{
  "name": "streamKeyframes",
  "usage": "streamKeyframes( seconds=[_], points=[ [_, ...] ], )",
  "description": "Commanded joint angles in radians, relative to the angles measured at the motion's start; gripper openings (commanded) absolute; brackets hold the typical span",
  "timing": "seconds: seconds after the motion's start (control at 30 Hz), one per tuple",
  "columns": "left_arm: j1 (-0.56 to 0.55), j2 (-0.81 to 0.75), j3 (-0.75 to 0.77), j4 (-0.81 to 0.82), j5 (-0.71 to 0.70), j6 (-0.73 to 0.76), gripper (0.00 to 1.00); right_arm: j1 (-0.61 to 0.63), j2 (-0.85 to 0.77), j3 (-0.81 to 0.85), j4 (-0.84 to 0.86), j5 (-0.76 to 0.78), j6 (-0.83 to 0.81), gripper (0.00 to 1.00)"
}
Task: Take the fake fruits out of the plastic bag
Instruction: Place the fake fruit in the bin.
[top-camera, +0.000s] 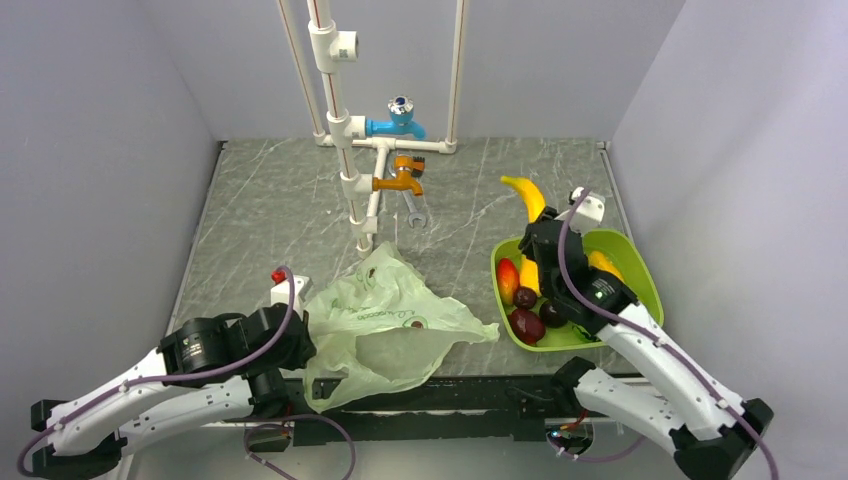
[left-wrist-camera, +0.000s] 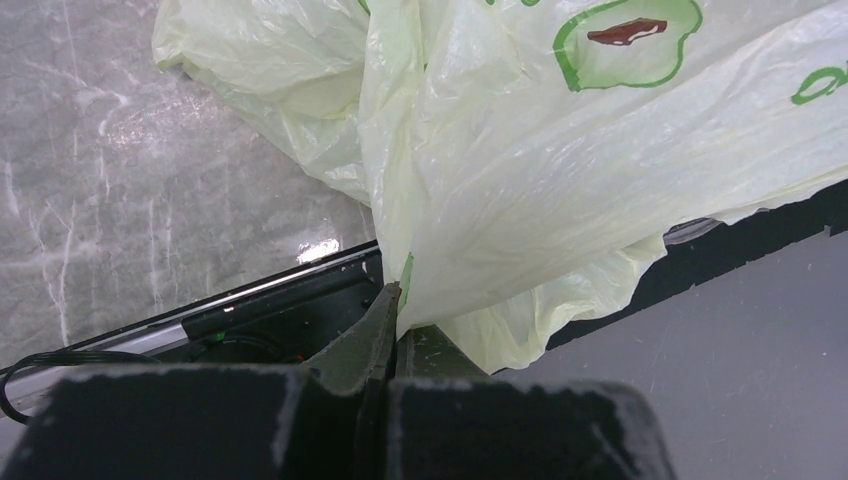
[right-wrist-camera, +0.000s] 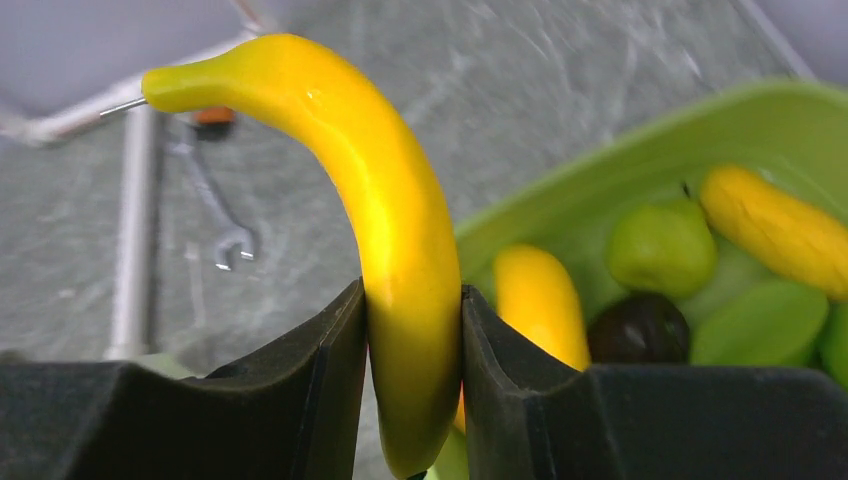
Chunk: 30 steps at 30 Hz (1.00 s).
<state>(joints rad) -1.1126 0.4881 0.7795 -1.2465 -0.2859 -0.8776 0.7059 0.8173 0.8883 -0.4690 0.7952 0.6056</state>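
The banana (top-camera: 527, 196) overhangs the tray's rim. The gap (top-camera: 543, 298) beside the dark purple fruit is below and back, so my right gripper pulls back, lowers and releases it next.
The pale green plastic bag (top-camera: 385, 320) lies flat and crumpled at the table's near middle; it fills the left wrist view (left-wrist-camera: 560, 150). My left gripper (top-camera: 300, 335) is shut on the bag's left edge (left-wrist-camera: 400, 290). My right gripper (top-camera: 538, 235) is shut on a yellow toy banana (top-camera: 527, 196) and holds it above the back left corner of the lime-green tray (top-camera: 640, 275). In the right wrist view the banana (right-wrist-camera: 400, 230) stands pinched between both fingers. The tray holds several fruits: red-yellow (top-camera: 507, 280), dark red (top-camera: 527, 323), yellow (right-wrist-camera: 535, 300), green (right-wrist-camera: 660, 245), dark purple (right-wrist-camera: 638, 328).
A white pipe frame (top-camera: 345, 130) with a blue tap (top-camera: 400, 118) and an orange tap (top-camera: 403, 178) stands at the back middle. A metal wrench (top-camera: 417, 212) lies beside it. Grey walls close in on both sides.
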Motion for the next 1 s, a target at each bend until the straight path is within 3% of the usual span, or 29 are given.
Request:
streamKeyframes(
  seconds=[0.0,0.13,0.33,0.7,0.8,0.97],
  points=[
    [-0.004,-0.012,0.006,0.002,-0.001,0.002,0.00,-0.190,0.032,-0.072,-0.181,-0.189,0.224,0.00],
    [-0.004,-0.023,0.006,0.002,-0.002,0.000,0.00,-0.321,-0.024,-0.154,-0.262,-0.246,0.370,0.00],
    [-0.004,-0.032,0.002,0.007,0.004,0.006,0.00,-0.452,-0.136,-0.270,-0.253,-0.302,0.421,0.00],
    [-0.004,-0.061,-0.001,0.006,0.001,-0.001,0.00,-0.481,-0.064,-0.361,-0.334,-0.416,0.622,0.02],
    [-0.004,-0.070,0.000,0.004,-0.001,-0.006,0.00,-0.481,-0.108,-0.393,-0.326,-0.418,0.635,0.14],
    [-0.005,-0.062,-0.002,0.009,0.006,0.003,0.00,-0.481,-0.134,-0.395,-0.308,-0.406,0.591,0.41]
  ],
)
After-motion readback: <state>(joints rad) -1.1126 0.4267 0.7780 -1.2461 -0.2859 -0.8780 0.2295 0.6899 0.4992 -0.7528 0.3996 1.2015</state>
